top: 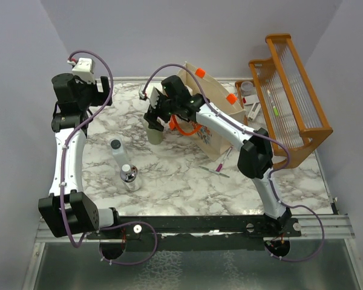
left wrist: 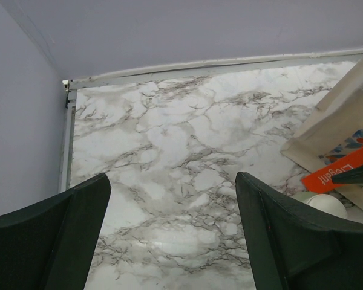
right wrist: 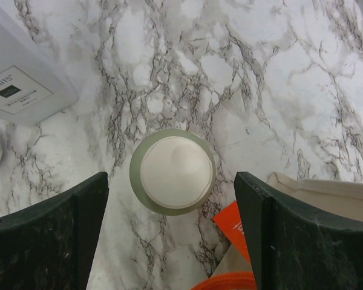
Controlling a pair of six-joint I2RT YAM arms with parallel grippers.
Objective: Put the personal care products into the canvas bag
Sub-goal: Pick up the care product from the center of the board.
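My right gripper is above the cream cap of the olive-green bottle [right wrist: 176, 171], with the cap between its open fingers. It will go down around the cap next and close.
An olive-green bottle with a cream cap [right wrist: 172, 172] stands on the marble table just left of the canvas bag [top: 215, 112]. It also shows in the top view [top: 155, 132]. My right gripper [right wrist: 169, 241] is open above it, one finger on each side, not touching; in the top view the right gripper [top: 159, 118] hovers over the bottle. A white bottle with a grey cap [top: 117, 151] and a short clear bottle with a chrome cap [top: 130, 176] stand further left. My left gripper [left wrist: 169, 241] is open and empty over bare marble at the back left [top: 100, 90]. The olive-green bottle is partly in view at the lower right of the left wrist view.
An orange slatted rack [top: 293, 96] stands at the back right, with small items beside it. Pens [top: 219, 167] lie in front of the bag. The bag's orange tab [right wrist: 236, 226] is close to my right finger. A white labelled bottle [right wrist: 18, 78] sits up left.
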